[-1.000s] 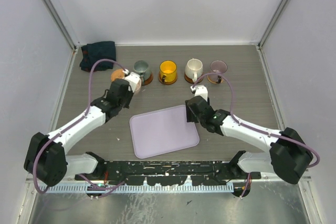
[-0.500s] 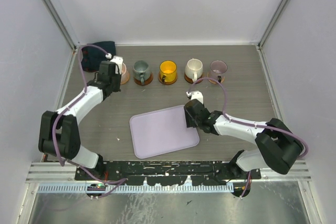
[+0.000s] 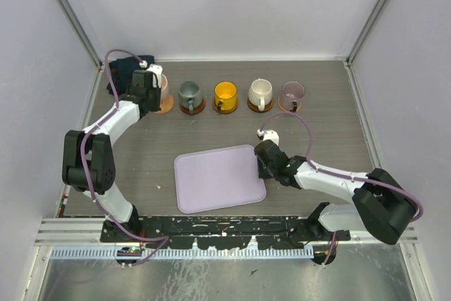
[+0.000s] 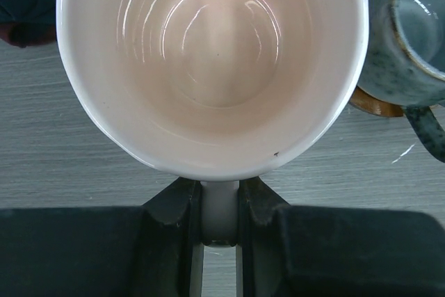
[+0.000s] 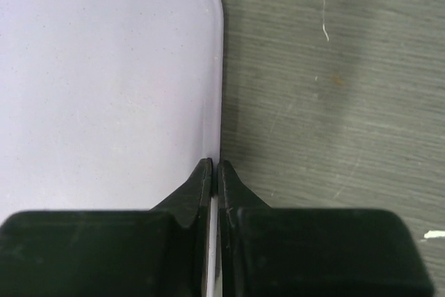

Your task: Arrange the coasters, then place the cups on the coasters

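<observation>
The pale pink cup comes down onto the coaster by the dark cloth (image 3: 167, 106) next. My left gripper releases it there, since every other coaster carries a cup.
My left gripper (image 4: 220, 193) is shut on the handle of the pale pink cup (image 4: 212, 67), holding it upright over the far-left coaster (image 3: 167, 106). I cannot tell whether the cup touches that coaster. In the back row, the grey-green cup (image 3: 189, 92), yellow cup (image 3: 225, 91), cream cup (image 3: 260, 91) and purple-grey cup (image 3: 293, 90) each stand on a coaster. The grey-green cup (image 4: 410, 39) and its coaster (image 4: 375, 102) show at the right of the left wrist view. My right gripper (image 5: 215, 168) is shut on the right edge of the lilac tray (image 5: 104, 88).
The lilac tray (image 3: 218, 177) lies flat in the middle of the table, near the arm bases. A dark folded cloth (image 3: 125, 72) sits in the back left corner, just behind the left gripper (image 3: 151, 89). Walls close in the table at the left, right and back.
The left arm has carried the pink cup back and left to the far-left coaster. The right gripper has moved along the tray's right edge and shut on it; the tray has shifted slightly.
</observation>
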`<state>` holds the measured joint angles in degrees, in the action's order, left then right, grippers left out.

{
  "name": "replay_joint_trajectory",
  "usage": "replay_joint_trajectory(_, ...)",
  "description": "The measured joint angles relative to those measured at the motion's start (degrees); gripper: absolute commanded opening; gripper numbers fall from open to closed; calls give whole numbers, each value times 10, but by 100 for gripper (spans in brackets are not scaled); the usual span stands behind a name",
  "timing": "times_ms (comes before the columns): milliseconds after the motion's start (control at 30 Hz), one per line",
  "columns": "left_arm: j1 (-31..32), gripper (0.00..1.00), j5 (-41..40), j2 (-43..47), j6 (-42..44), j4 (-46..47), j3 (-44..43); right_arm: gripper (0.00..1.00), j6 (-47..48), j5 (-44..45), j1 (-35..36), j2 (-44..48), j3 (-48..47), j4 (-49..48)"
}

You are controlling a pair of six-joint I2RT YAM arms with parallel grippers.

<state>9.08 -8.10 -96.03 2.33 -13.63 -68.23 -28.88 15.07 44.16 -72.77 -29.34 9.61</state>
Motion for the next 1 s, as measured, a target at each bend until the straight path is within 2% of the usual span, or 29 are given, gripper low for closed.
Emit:
replay_joint_trajectory(200,-9,0,0,-21,-4,-6,-1,1,-14,-8,9,43,10,54)
replay_joint_trajectory(467,-10,0,11,-55,-15,-16,-1,5,-20,-8,41,78,9,108)
replay_joint_trajectory(867,-10,0,10,-69,-17,-15,-2,27,-48,15,93,36,-13,143)
replay_joint_trajectory(1000,-10,0,8,-77,-19,-13,-5,30,-63,21,94,37,-13,148)
